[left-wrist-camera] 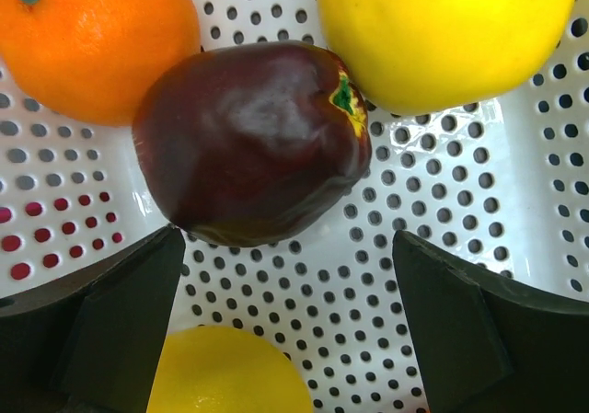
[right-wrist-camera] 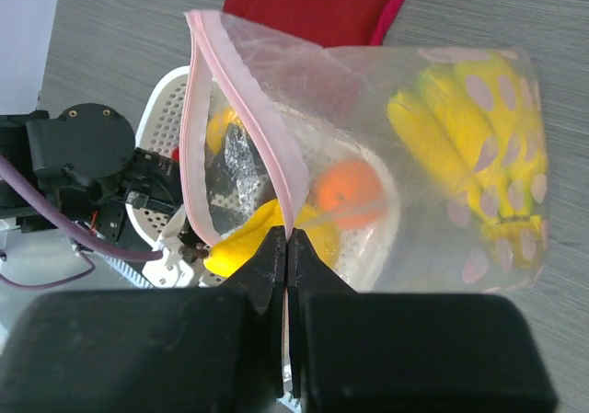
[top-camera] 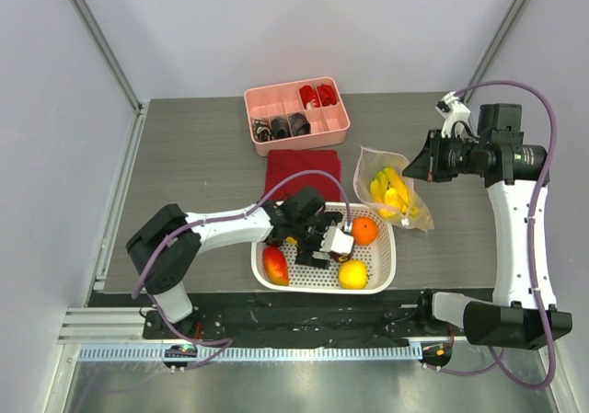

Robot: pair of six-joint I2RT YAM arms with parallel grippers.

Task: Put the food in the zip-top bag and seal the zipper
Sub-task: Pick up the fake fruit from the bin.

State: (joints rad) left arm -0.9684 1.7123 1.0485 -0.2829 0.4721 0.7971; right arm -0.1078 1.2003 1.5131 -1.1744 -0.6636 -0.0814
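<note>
I need to move my left gripper to the right in the top view, with its fingers open around the middle of the dark red apple, because the apple lies just beyond the fingers.
The clear zip-top bag [top-camera: 368, 166] lies right of the white perforated basket [top-camera: 382, 264] with a yellow banana [top-camera: 394, 192] inside. My right gripper [top-camera: 414, 166] is shut on the bag's pink zipper strip [right-wrist-camera: 250, 100] at the mouth [right-wrist-camera: 288, 238], which gapes open. The banana [right-wrist-camera: 469, 146] shows through the bag [right-wrist-camera: 386, 73]. My left gripper [top-camera: 327, 238] is open inside the basket, jaws spread just short of a dark red apple [left-wrist-camera: 253, 142]. An orange [left-wrist-camera: 97, 40] and two yellow fruits [left-wrist-camera: 451, 36] [left-wrist-camera: 230, 372] lie around it. A red-yellow mango [top-camera: 274, 264] lies at the basket's left.
A pink divided tray [top-camera: 296, 114] with small red and dark items stands at the back. A red cloth [top-camera: 302, 169] lies between the tray and the basket. Slanted frame posts stand at the back corners.
</note>
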